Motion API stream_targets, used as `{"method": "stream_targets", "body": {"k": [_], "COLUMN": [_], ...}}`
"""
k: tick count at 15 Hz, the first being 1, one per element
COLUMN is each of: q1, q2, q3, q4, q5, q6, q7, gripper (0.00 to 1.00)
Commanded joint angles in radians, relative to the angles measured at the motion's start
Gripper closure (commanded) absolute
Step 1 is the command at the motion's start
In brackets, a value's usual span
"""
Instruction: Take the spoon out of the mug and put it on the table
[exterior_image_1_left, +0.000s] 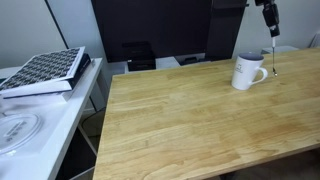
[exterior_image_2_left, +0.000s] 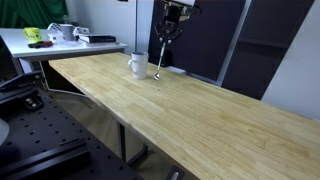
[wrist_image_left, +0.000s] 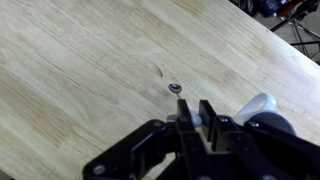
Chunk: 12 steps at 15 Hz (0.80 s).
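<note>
The robot's gripper has to go down and away from the white mug, over the wooden table (exterior_image_1_left: 282, 81) (wrist_image_left: 155, 88), where the hanging spoon has room to lie.
My gripper (exterior_image_1_left: 271, 28) is shut on the top of the thin metal spoon's (exterior_image_1_left: 274, 58) handle. The spoon hangs straight down, out of the white mug (exterior_image_1_left: 248, 72) and just beside it, with its tip close to the wooden table (exterior_image_1_left: 190, 120). In an exterior view the gripper (exterior_image_2_left: 168, 32) holds the spoon (exterior_image_2_left: 160, 60) next to the mug (exterior_image_2_left: 136, 66) above the table (exterior_image_2_left: 200, 110). In the wrist view the fingers (wrist_image_left: 194, 112) pinch the spoon (wrist_image_left: 176, 88), seen end-on over the table (wrist_image_left: 80, 70). The mug's rim (wrist_image_left: 262, 103) shows at the right.
A white side table (exterior_image_1_left: 40, 125) beside the wooden table carries a stack of books with a patterned top (exterior_image_1_left: 45, 70) and a round clear lid (exterior_image_1_left: 15, 130). It also shows with clutter in an exterior view (exterior_image_2_left: 50, 42). Dark panels (exterior_image_1_left: 150, 30) stand behind the table.
</note>
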Motion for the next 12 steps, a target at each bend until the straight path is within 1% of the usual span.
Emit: {"method": "stream_targets", "body": {"k": [1, 7, 12], "q1": [-0.014, -0.028, -0.044], "q2": [-0.076, -0.116, -0.133], "q3": [0.008, 0.008, 0.004], "q4": [-0.159, -0.288, -0.355], "q5": [0.018, 0.027, 0.032], "q6": [0.055, 0.097, 0.123], "q7": [0.038, 0.036, 0.04], "gripper": [0.96, 0.96, 0.96]}}
